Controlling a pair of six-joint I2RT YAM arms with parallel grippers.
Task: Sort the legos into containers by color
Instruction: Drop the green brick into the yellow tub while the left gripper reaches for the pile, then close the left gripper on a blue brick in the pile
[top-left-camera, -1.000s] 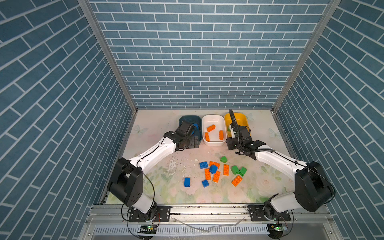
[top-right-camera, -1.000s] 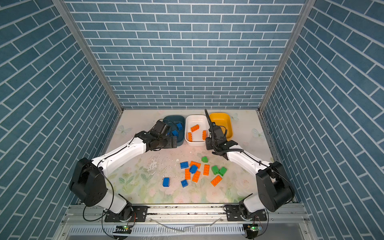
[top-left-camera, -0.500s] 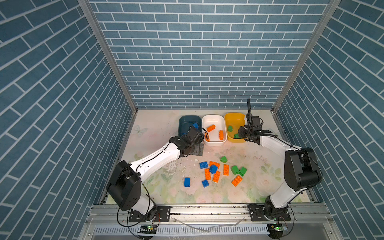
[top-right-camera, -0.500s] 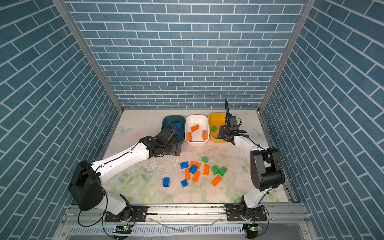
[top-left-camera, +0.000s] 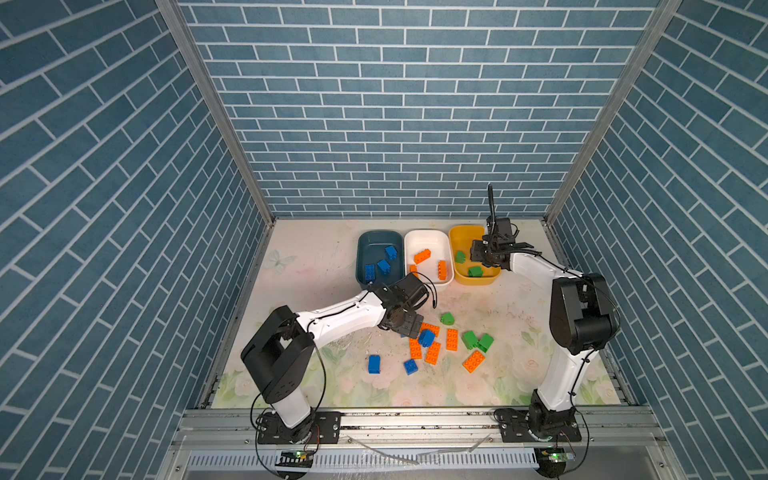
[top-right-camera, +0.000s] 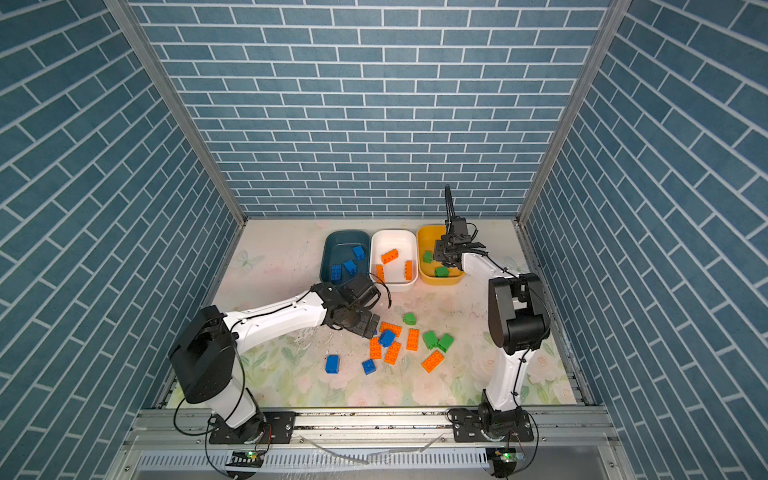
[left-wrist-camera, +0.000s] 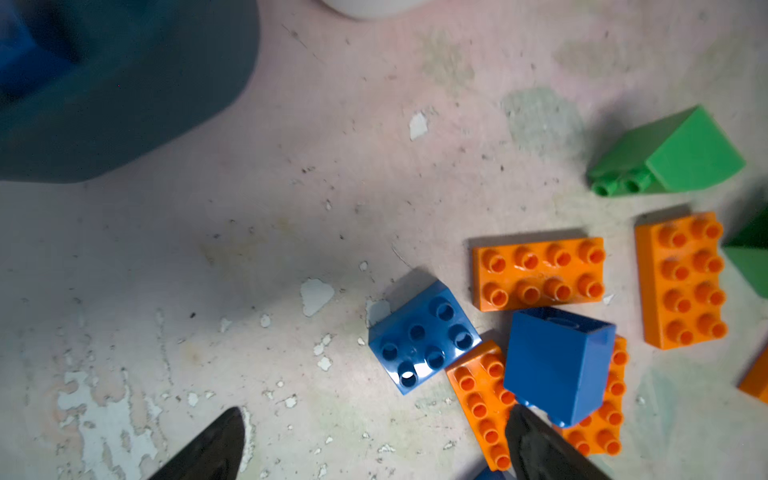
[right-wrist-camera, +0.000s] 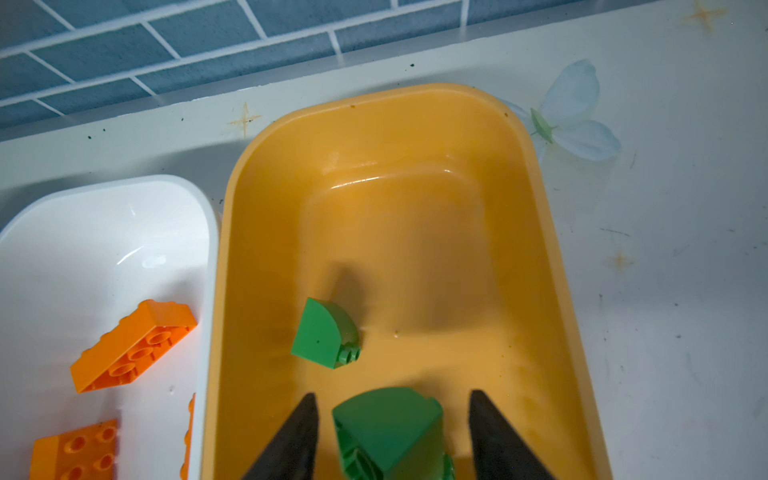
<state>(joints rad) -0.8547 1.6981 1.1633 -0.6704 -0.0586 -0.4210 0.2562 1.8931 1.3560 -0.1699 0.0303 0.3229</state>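
Observation:
My left gripper should move down next and turn slightly so its open fingers are on both sides of the blue square lego. The lego lies at an angle to them at the edge of the lego pile.
Three containers stand in a row at the back: teal with three blue legos, white with orange legos, and yellow with two green legos. My right gripper hangs open over the yellow container. A green lego lies between its fingers with a gap on each side. Another green one rests further in. My left gripper is open just above the table at the loose pile. A blue square lego and a tipped blue one lie just ahead of it.
Loose legos lie mid-table: orange oblongs, a green pair, a green slope, two blue ones nearer the front, and an orange one. Brick-pattern walls close in three sides. The tabletop is scuffed.
My right gripper has opened over the yellow container and let go of a green lego. My left arm has swung from the teal container down to the pile.

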